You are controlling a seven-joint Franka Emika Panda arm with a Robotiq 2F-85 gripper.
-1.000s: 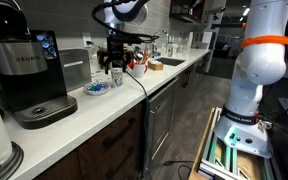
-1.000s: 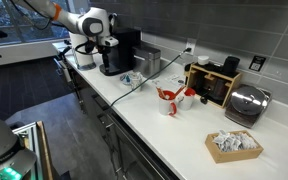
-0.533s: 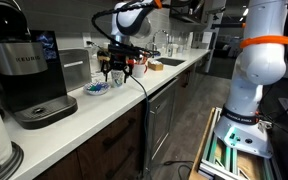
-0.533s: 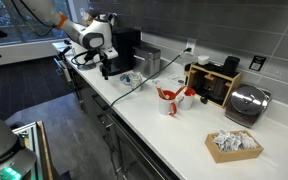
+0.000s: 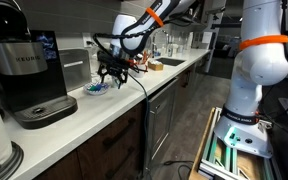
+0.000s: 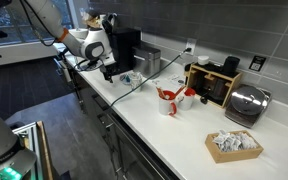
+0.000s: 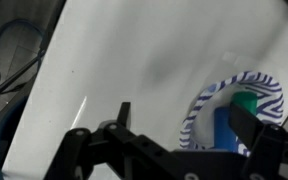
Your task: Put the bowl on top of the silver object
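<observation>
I should move my gripper outward next, lower it slightly and close it on the bowl [image 5: 102, 91] [image 7: 188, 123], because most of the bowl still lies farther out from my base than the open fingers.
The bowl [image 7: 206, 105] is small, white inside with a blue-striped rim, and holds a blue and a green item. It lies on the white counter in both exterior views [image 5: 96, 88] [image 6: 130, 78], in front of the boxy silver object [image 5: 76, 68] [image 6: 147, 62]. My gripper [image 5: 111, 73] [image 6: 106, 70] hangs low just above the counter beside the bowl. In the wrist view the gripper [image 7: 184, 125] is open, with one finger over the bowl's inside and the other over bare counter, so the near rim lies between them.
The black Keurig coffee machine [image 5: 29, 70] [image 6: 122, 48] stands next to the silver object. A dark blue cable [image 6: 134, 88] trails over the counter edge. Farther along are red cups [image 6: 169, 97], a wooden rack [image 6: 214, 82], a chrome-lidded canister [image 6: 247, 103] and a packet tray [image 6: 232, 145].
The arm has bent down and the open gripper has dropped from well above the counter to a lower height, still above the bowl. The bowl has not moved.
</observation>
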